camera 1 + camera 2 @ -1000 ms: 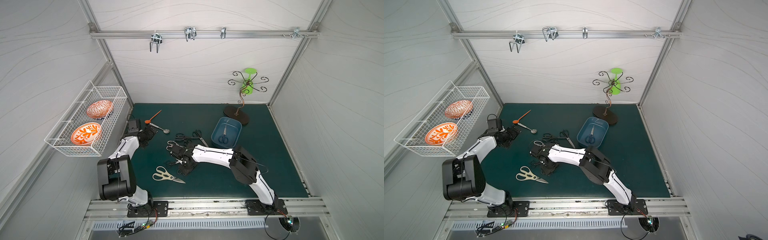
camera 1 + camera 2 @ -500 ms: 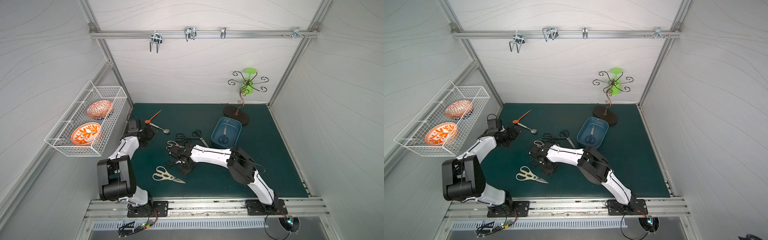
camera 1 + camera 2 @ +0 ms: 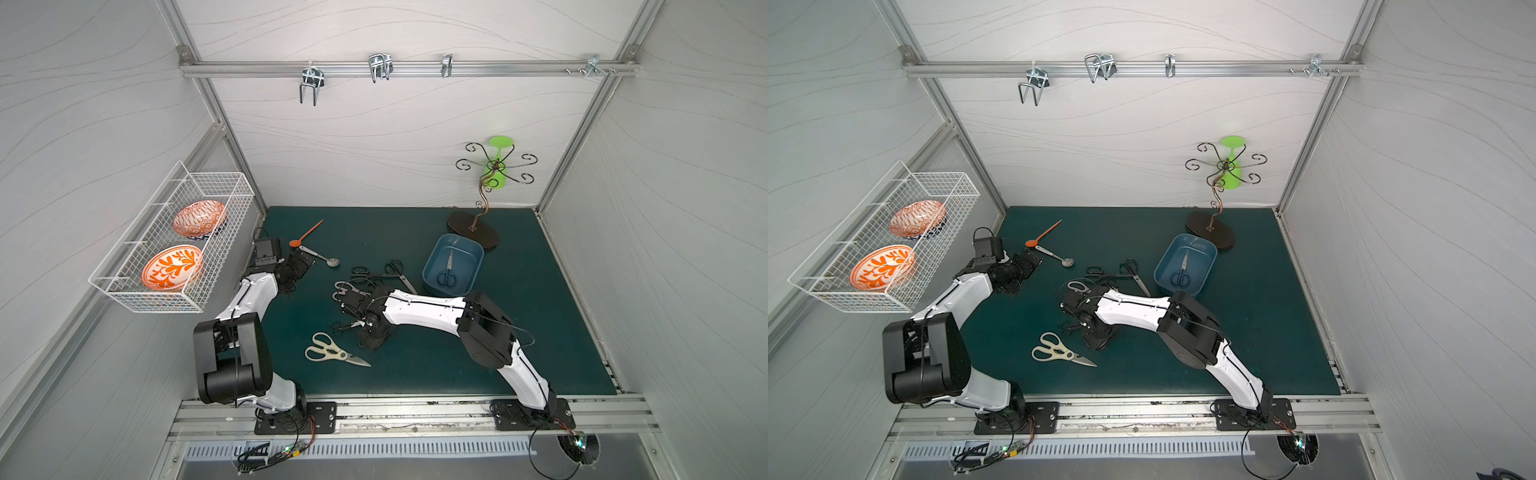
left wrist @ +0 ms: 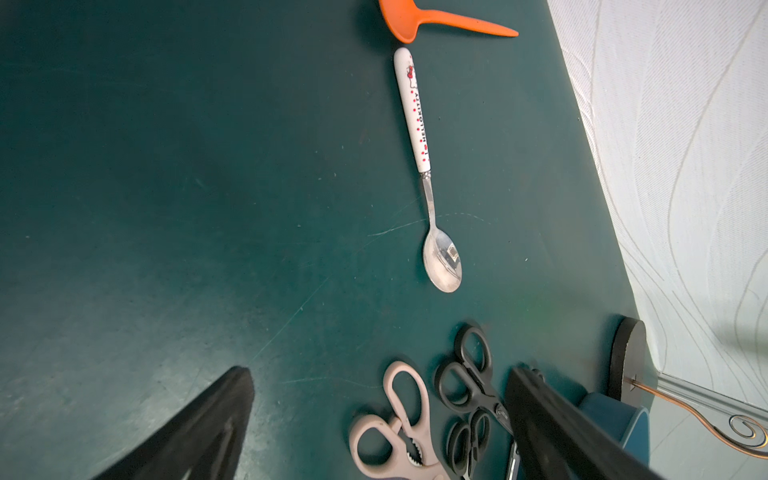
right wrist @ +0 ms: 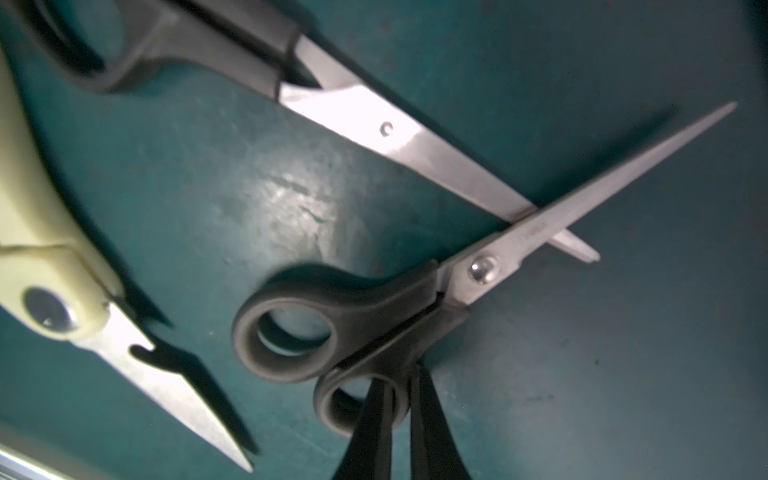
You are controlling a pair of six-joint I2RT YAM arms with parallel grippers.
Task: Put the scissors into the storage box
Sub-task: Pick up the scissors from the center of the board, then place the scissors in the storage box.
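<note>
Next, my right gripper moves up, then outward and down into the storage box (image 3: 467,262) to release the small scissors, because blue-handled ones already lie there.
The storage box (image 3: 467,262), a dark blue tub at the back right of the mat, holds blue-handled scissors (image 3: 447,272). In the right wrist view my right gripper (image 5: 400,401) is shut on one handle ring of small black-handled scissors (image 5: 374,316), whose blade crosses another black pair (image 5: 374,120). Cream-handled shears (image 3: 328,352) lie just left of that gripper (image 3: 371,337). More black scissors (image 3: 376,274) are piled behind it. My left gripper (image 4: 380,372) stands open above the mat near pink-handled shears (image 4: 399,419) and black pairs (image 4: 469,374).
An orange spoon (image 3: 305,237) and a metal spoon (image 3: 320,255) lie at the back left. A white wire basket (image 3: 174,237) with two bowls hangs on the left wall. A curled metal stand (image 3: 473,228) with a green glass stands behind the box.
The right gripper's jaws have closed onto the black scissors' handle ring. The left arm has not moved.
</note>
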